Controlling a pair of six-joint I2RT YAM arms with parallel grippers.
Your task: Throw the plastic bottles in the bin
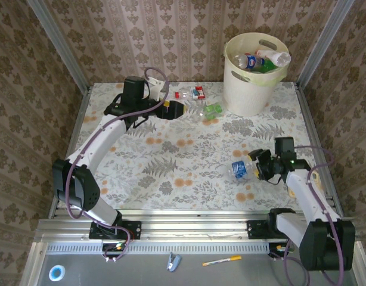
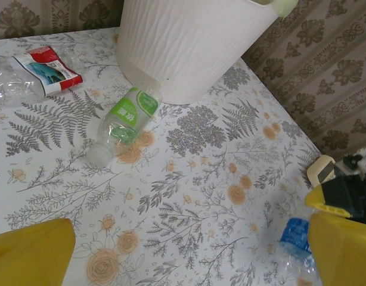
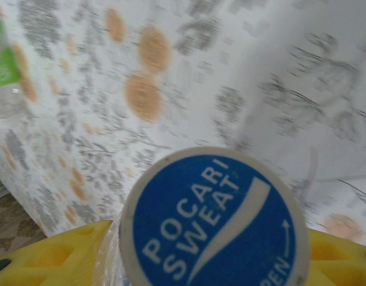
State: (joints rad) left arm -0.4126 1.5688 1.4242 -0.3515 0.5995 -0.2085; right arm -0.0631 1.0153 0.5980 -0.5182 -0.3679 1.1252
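Note:
The bin's rim stands higher and farther outward than my right gripper. My gripper should lift and move outward over the bin's opening (image 1: 255, 56) to release the clear bottle.
My right gripper (image 1: 259, 167) is shut on a clear bottle with a blue label (image 1: 242, 169), low over the table's right side. In the right wrist view its blue cap (image 3: 214, 221) sits between the yellow fingers (image 3: 49, 257). A green-labelled bottle (image 1: 213, 109) (image 2: 127, 118) lies on the table just left of the bin (image 1: 254, 77) (image 2: 189, 42). My left gripper (image 1: 174, 110) (image 2: 189, 256) is open and empty, a short way left of that green bottle. A crushed red-labelled bottle (image 1: 198, 92) (image 2: 43, 72) lies behind it. The bin holds several bottles (image 1: 257, 59).
A small red cap is on the red-labelled bottle. Wallpapered walls and metal posts (image 1: 58, 44) close in the table on three sides. On the front ledge lie a pen (image 1: 222, 260), a small clip (image 1: 173, 261) and a tape roll (image 1: 56, 273).

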